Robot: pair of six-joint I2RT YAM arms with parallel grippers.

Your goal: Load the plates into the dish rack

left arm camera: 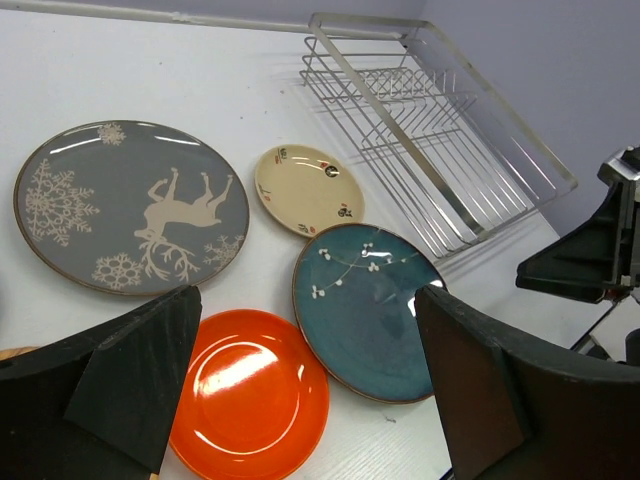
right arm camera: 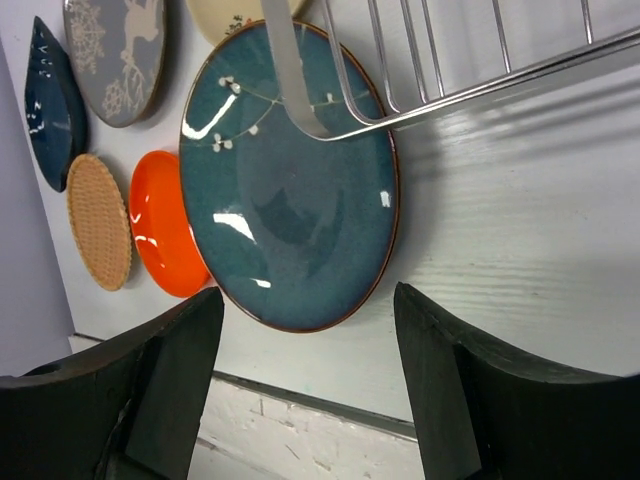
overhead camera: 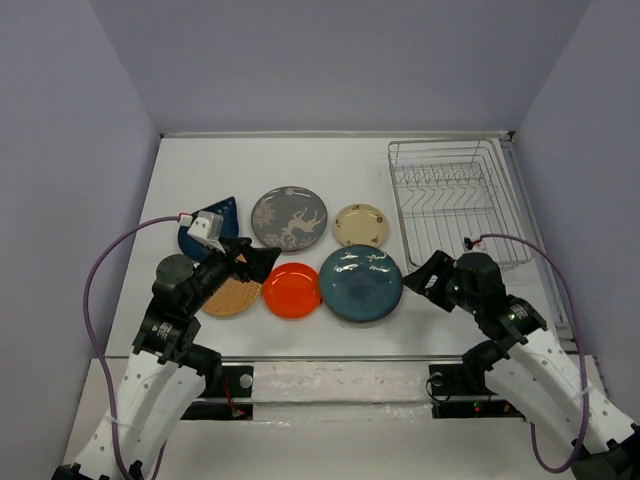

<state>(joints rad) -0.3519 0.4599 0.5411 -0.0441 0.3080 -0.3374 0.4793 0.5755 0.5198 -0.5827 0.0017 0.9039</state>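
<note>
My right gripper lowers to its left in the top view next, clear of the rack (overhead camera: 455,200), since the teal plate's rack-side rim lies below it that way.
Six plates lie flat on the white table: teal (overhead camera: 361,283), orange-red (overhead camera: 292,290), tan waffle (overhead camera: 232,297), grey deer (overhead camera: 289,218), cream (overhead camera: 361,225) and dark blue leaf (overhead camera: 215,222), the last partly hidden by my left wrist. The wire dish rack (overhead camera: 455,200) stands at the back right with nothing in it. My left gripper (overhead camera: 255,262) hovers open over the orange-red plate (left arm camera: 255,395), beside the teal one (left arm camera: 365,305). My right gripper (overhead camera: 425,280) hangs open just right of the teal plate (right arm camera: 290,190), holding nothing.
Lilac walls close in the table on the left, back and right. The rack's near corner (right arm camera: 330,125) overhangs the teal plate in the right wrist view. The table's front edge (right arm camera: 300,395) runs just below my right gripper (right arm camera: 308,300).
</note>
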